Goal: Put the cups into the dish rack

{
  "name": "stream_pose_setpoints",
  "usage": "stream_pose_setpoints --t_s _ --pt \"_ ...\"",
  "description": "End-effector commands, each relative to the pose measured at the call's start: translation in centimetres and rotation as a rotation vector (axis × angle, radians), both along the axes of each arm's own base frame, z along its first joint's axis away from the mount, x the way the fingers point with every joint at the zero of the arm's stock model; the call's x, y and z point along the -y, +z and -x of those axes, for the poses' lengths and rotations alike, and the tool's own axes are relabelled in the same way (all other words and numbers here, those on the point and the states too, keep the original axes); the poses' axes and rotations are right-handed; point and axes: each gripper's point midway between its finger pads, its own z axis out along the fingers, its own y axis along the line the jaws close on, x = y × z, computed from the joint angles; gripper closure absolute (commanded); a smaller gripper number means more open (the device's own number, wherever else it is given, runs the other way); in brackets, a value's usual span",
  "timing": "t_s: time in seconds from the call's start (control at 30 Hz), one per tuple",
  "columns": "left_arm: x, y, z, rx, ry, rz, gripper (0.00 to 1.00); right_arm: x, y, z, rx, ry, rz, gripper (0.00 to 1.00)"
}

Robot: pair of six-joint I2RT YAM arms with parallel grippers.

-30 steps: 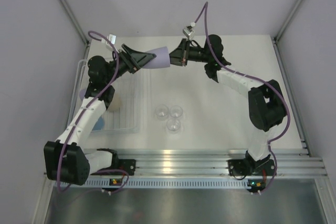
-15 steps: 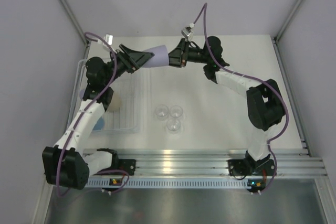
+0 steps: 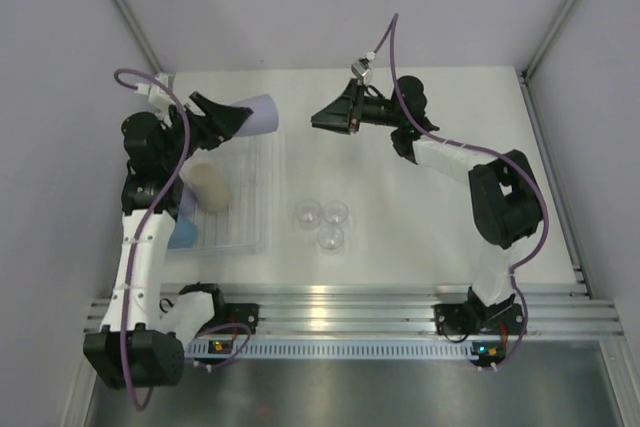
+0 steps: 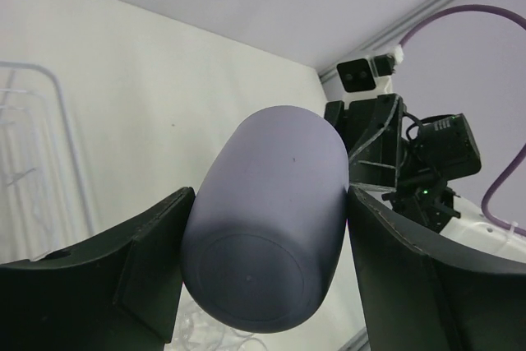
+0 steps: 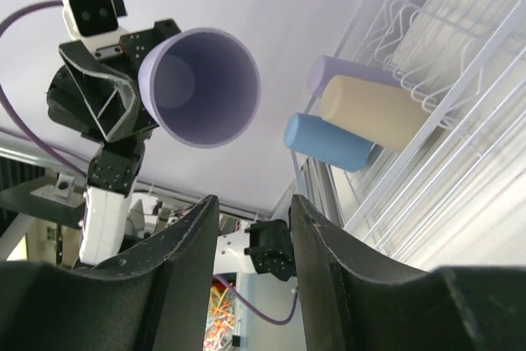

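Note:
My left gripper moves back and down next, then releases on the free bottom of the dish rack beside the blue tumbler (image 3: 220, 231).
My left gripper (image 3: 222, 120) is shut on a lavender tumbler (image 3: 258, 114), held on its side above the far end of the white wire dish rack (image 3: 252, 243). The left wrist view shows its base (image 4: 265, 265) between the fingers. My right gripper (image 3: 322, 118) is open and empty, a short way right of the tumbler; its view shows the tumbler's open mouth (image 5: 200, 86). In the rack lie a beige tumbler (image 3: 210, 187), a blue one (image 3: 184, 235) and a second lavender one (image 5: 341, 71). Three clear cups (image 3: 325, 223) stand on the table.
The white table (image 3: 440, 227) is bounded by grey walls left, right and behind. A metal rail (image 3: 340, 307) runs along the near edge by the arm bases.
The right gripper let go of the lavender tumbler and opened. The left gripper carried the tumbler leftward, away from the right gripper, to above the rack's far end.

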Motion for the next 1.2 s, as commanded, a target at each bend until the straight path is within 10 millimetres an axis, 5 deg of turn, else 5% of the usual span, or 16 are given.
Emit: stream_pose_setpoints --t_s 0.0,0.4,0.7,0.9,1.17 --pt "-1.8 0.4 1.8 0.0 0.05 -0.095 1.0 1.4 2.7 -0.4 0.119 -0.037 -0.05 0.59" --pt "-5.7 -7.0 8.0 -0.306 0.204 -0.35 1.0 2.6 1.6 -2.3 0.13 -0.067 -0.024 0.58" --pt "-10.4 -11.5 11.0 -0.526 0.417 -0.504 1.0 2.5 0.9 -2.3 0.119 -0.054 -0.035 0.58" --pt "-12.0 -14.9 11.3 -0.659 0.458 -0.569 1.0 2.5 0.4 -2.3 0.108 -0.052 -0.04 0.58" --pt "-12.9 -16.4 10.8 -0.757 0.465 -0.615 1.0 2.9 0.0 -2.4 0.1 -0.061 -0.047 0.58"
